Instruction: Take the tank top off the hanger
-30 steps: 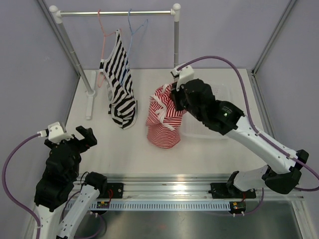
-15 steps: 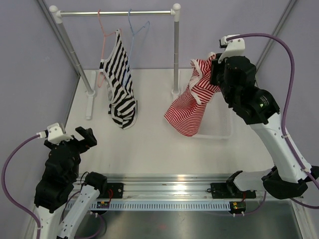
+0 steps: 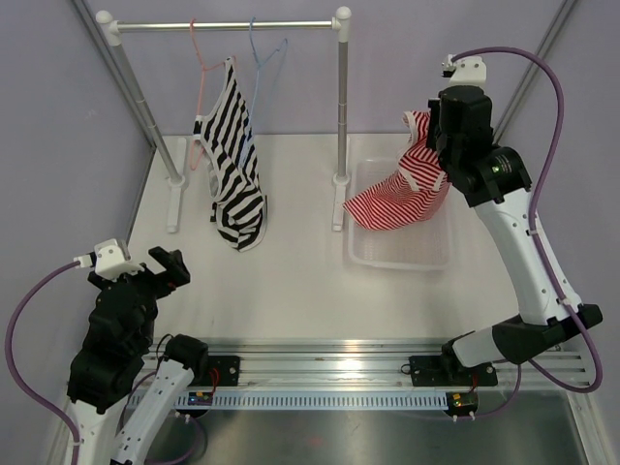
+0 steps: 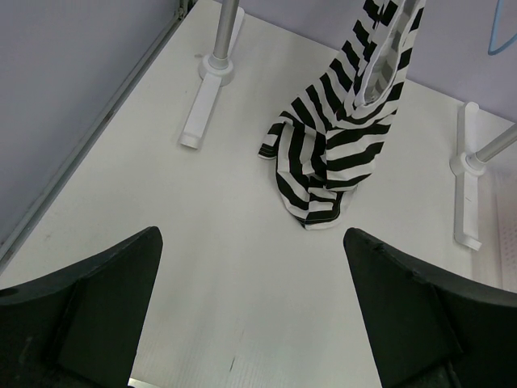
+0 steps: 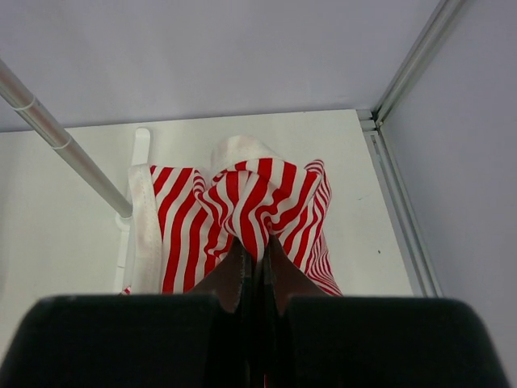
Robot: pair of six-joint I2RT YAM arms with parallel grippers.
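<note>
The right gripper moves down to its left in the top view next and releases the tank top inside the clear plastic bin [image 3: 373, 254], which lies below it that way.
My right gripper [image 3: 433, 145] is shut on the red-and-white striped tank top [image 3: 402, 199] and holds it up over the clear plastic bin [image 3: 373, 254], with its lower end still above the bin, out over its left rim. In the right wrist view the tank top [image 5: 250, 210] is bunched between the closed fingers [image 5: 242, 271]. The light-blue hanger [image 3: 263, 58] hangs bare on the rail at the back. My left gripper [image 3: 160, 266] is open and empty at the near left, its fingers [image 4: 97, 299] spread wide over bare table.
A black-and-white striped top [image 3: 235, 165] hangs from a pink hanger [image 3: 201, 68] on the rail [image 3: 223, 26]; it also shows in the left wrist view [image 4: 343, 137]. The rack's right post [image 3: 341, 107] stands beside the bin. Cage walls close in the sides.
My right gripper has carried the tank top from the middle of the table up and to the right, past the rack post, and it now hangs over the bin. The left arm has not moved.
</note>
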